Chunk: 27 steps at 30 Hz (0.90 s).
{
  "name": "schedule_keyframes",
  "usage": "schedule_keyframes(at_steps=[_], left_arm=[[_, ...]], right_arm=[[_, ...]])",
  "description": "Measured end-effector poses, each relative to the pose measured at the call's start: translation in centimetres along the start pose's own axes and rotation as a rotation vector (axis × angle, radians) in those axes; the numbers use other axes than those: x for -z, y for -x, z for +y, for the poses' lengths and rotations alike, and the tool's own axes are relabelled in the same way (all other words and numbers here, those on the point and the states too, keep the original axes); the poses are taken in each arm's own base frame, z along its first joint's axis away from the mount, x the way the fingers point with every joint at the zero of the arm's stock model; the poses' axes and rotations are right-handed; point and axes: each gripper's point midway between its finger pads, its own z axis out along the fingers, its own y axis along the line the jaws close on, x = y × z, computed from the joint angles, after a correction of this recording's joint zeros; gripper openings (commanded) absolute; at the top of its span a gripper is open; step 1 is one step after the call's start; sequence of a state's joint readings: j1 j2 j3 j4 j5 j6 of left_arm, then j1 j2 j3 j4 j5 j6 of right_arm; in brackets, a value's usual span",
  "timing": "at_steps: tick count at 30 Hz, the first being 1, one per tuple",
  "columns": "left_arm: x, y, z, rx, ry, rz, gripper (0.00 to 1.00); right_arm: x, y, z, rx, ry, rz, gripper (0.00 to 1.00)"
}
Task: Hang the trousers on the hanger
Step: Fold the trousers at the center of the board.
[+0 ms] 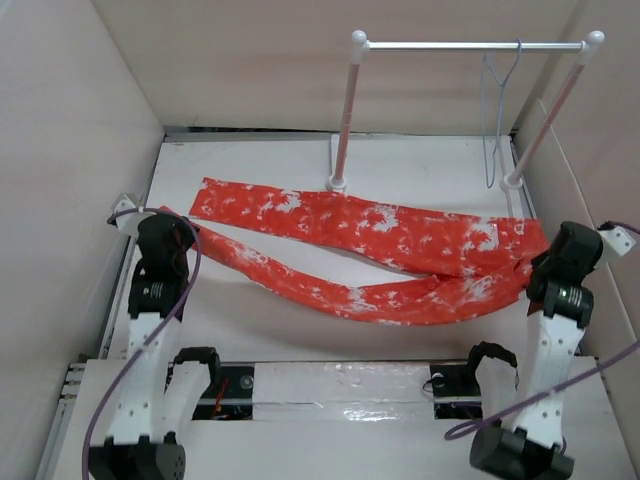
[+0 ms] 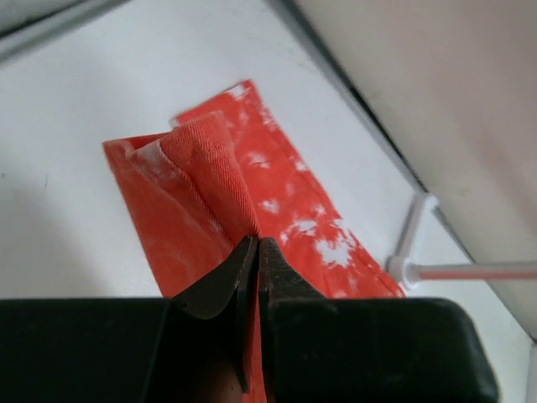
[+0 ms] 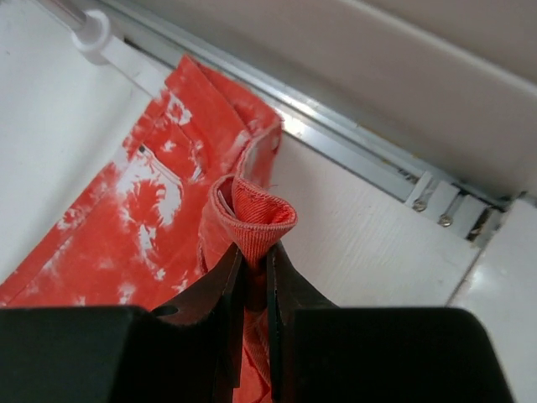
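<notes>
My right gripper carries the trousers' waistband outward and down onto the far waist edge next, since the near leg lies apart from the far leg.
The orange-red trousers (image 1: 350,240) with white blotches lie stretched across the table, two legs running left, waist at the right. My left gripper (image 1: 172,232) is shut on the cuff end of the near leg; the left wrist view shows the fabric (image 2: 205,180) pinched between the fingertips (image 2: 257,245). My right gripper (image 1: 545,268) is shut on the waistband, which bunches into a fold (image 3: 256,214) above the jaws in the right wrist view. The thin pale wire hanger (image 1: 497,105) hangs by its hook from the rail at the back right.
A white two-post rail stand (image 1: 470,45) stands at the back, its feet (image 1: 337,182) on the table just behind the trousers. Beige walls (image 1: 60,150) close in on the left, right and back. A metal track (image 3: 352,138) runs along the right table edge.
</notes>
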<state>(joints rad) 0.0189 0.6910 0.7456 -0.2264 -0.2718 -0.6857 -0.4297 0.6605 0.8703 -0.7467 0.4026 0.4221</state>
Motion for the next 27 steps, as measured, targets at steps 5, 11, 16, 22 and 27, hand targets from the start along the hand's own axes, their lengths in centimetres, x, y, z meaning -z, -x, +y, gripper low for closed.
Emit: schedule_keyframes(at_steps=[5, 11, 16, 22, 27], left_arm=[[-5.2, -3.8, 4.3, 0.009, 0.274, 0.091, 0.00], [-9.1, -2.4, 7.5, -0.070, 0.533, 0.082, 0.00], [-11.2, 2.1, 5.1, -0.118, 0.537, -0.018, 0.00], [-15.4, 3.1, 4.1, -0.210, 0.572, -0.026, 0.00], [-18.9, 0.2, 5.5, -0.299, 0.624, 0.065, 0.00]], right_arm=[[-5.2, -2.7, 2.9, 0.008, -0.002, 0.168, 0.07], [-7.8, -2.1, 7.0, 0.047, 0.023, 0.238, 0.02], [-9.6, -2.4, 8.5, 0.054, 0.021, 0.265, 0.02], [-11.0, -3.7, 9.2, 0.053, 0.017, 0.300, 0.02], [-11.8, -3.6, 10.1, 0.047, 0.034, 0.292, 0.01]])
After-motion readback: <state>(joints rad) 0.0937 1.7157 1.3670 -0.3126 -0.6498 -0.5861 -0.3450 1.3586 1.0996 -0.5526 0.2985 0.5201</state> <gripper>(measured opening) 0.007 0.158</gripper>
